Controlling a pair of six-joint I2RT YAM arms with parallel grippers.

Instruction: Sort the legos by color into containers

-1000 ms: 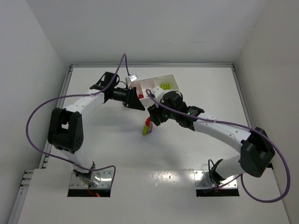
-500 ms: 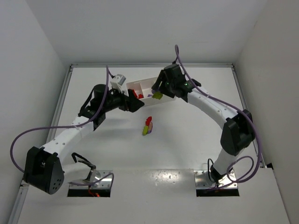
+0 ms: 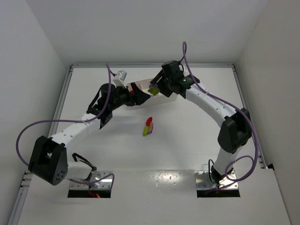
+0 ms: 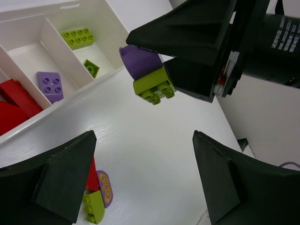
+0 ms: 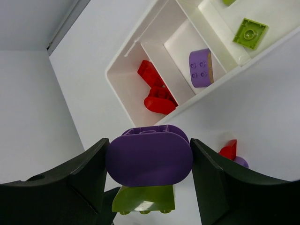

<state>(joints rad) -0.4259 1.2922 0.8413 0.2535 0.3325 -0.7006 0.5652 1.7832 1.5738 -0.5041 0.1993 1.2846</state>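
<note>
I will move my right gripper outward and down into the tray's middle section to release the purple rounded lego, because a purple lego already lies there.
My right gripper is shut on a purple rounded lego with a lime green lego stuck under it, held in the air just in front of the white tray. The left wrist view shows the same pair. My left gripper is open and empty, its jaws wide apart, pointing at the held pair. The tray holds red legos in one end compartment, a purple one in the middle and green ones at the other end.
A small cluster of a red, a purple and a green lego lies on the white table in front of the tray; it also shows in the left wrist view. Both arms cover most of the tray in the top view.
My right gripper has gone from low beside the cluster up to the tray's front, carrying the purple and green pair. My left arm has swung so that its open gripper faces that pair.
</note>
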